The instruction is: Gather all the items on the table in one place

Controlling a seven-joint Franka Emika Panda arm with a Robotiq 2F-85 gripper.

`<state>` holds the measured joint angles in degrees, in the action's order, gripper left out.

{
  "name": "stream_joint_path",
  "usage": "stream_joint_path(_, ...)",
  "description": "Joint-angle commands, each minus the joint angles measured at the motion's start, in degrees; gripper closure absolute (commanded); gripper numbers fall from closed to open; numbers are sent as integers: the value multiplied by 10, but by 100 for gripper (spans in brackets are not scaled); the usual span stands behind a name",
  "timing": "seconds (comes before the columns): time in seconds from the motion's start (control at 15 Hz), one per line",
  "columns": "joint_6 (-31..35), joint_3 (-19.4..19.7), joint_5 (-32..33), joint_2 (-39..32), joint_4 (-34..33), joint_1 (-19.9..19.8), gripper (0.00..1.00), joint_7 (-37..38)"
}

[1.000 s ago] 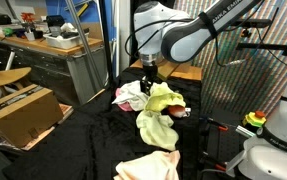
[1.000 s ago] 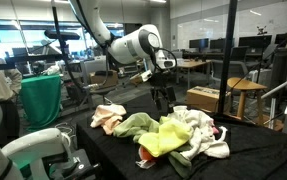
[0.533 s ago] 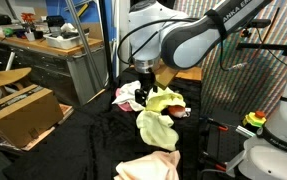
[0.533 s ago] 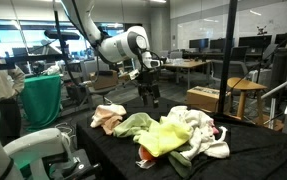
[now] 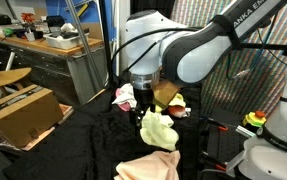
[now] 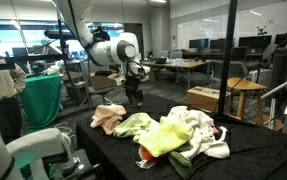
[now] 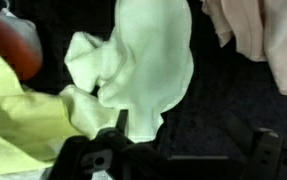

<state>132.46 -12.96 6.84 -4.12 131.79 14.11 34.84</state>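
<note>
The pale green cloth's edge is by one finger of my open, raised gripper, so I will lower and shift my gripper onto it next.
Several cloths lie on the black table (image 6: 123, 150). A yellow-green cloth (image 6: 163, 136) (image 5: 159, 130) lies in a heap with white cloths (image 6: 198, 125). A peach cloth (image 6: 107, 117) (image 5: 148, 166) lies apart from the heap. My gripper (image 6: 135, 97) (image 5: 147, 108) hangs above the table between heap and peach cloth. In the wrist view the gripper (image 7: 193, 142) is open and empty over dark table, with a pale green cloth (image 7: 148, 60) just ahead of its finger. A red item (image 7: 13, 45) and a peach cloth (image 7: 258, 35) show at the edges.
A table covered with a green cloth (image 6: 43, 100) stands beside the table. A cardboard box (image 5: 23, 112) and a workbench (image 5: 43, 45) stand on the floor side. A white robot base (image 6: 33, 150) is near the table's front corner. Chairs and desks (image 6: 233, 95) stand behind.
The arm has swung away from above the cloth heap toward the side where the peach cloth lies, and the gripper stayed open and empty.
</note>
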Motion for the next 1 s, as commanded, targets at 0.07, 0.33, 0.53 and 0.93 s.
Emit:
stream_joint_path(0.07,23,-2,-43,-19,4,8,0,2)
stream_joint_path(0.33,29,2,-60,-32,13,9,0,3)
stream_joint_path(0.53,45,5,-79,-37,25,6,0,-4)
stream_joint_path(0.93,54,19,-68,-56,36,7,0,4)
